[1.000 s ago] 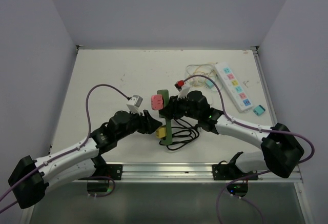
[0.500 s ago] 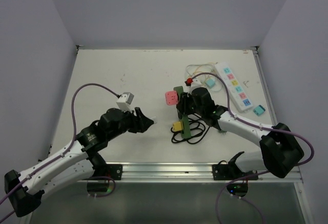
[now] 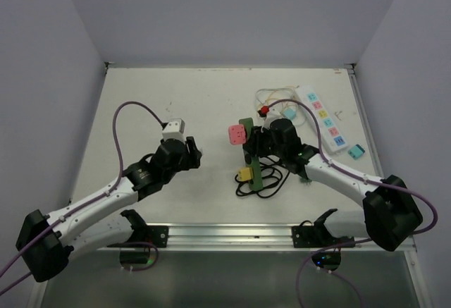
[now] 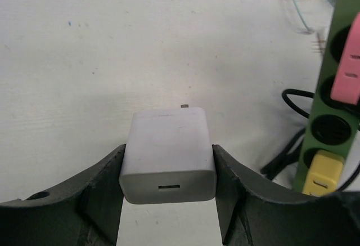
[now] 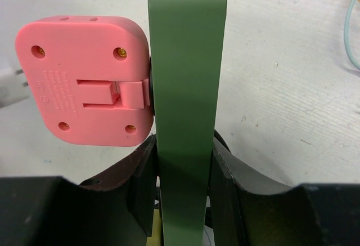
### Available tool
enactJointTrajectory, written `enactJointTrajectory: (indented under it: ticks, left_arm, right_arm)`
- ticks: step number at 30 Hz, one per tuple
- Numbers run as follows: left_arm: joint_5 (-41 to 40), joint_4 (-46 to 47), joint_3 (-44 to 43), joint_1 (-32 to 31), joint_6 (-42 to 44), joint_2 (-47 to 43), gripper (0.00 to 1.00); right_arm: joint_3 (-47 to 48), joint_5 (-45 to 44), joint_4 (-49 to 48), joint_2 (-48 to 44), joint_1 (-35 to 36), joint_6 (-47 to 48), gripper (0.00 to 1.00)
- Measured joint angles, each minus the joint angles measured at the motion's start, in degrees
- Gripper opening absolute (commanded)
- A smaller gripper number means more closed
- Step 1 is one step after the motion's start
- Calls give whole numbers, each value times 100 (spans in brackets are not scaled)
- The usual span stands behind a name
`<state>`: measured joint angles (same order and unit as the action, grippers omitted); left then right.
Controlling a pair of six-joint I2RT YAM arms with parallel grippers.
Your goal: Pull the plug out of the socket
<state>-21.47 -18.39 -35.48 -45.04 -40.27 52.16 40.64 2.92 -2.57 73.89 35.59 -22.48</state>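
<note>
The white plug (image 4: 167, 156) hangs apart from the green socket strip, so the left gripper will take it outward and down to the open table next.
A white plug (image 4: 167, 156) sits between the fingers of my left gripper (image 4: 167, 164), which is shut on it, prongs pointing away. It hangs free over the table, well left of the green socket strip (image 4: 337, 88). My right gripper (image 5: 183, 164) is shut on the green socket strip (image 5: 185, 77), holding it on edge. A pink plug (image 5: 84, 88) and a yellow plug (image 4: 322, 173) sit in that strip. From above, the left gripper (image 3: 192, 154) stands apart from the strip (image 3: 251, 163), the pink plug (image 3: 237, 134) and the right gripper (image 3: 255, 147).
A black cord (image 3: 262, 180) lies coiled under the green strip. At the back right lie a white power strip (image 3: 323, 119) with coloured sockets, thin yellow cables (image 3: 271, 96) and a teal block (image 3: 356, 151).
My left gripper has drawn away to the left with the white plug, out of the green strip. The right gripper has carried the strip a little to the right.
</note>
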Motion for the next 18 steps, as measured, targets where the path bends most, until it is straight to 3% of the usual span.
enactJointTrajectory:
  ticks: [9,18]
  left_arm:
    - [-605,1674,-35,817,442,1952,0]
    - [-1137,2306,-1279,1340,669,4181,0]
  right_arm:
    - [-313,404,-452,-20,-42,4,0]
    - [-439,713,-739,0,-129,50,0]
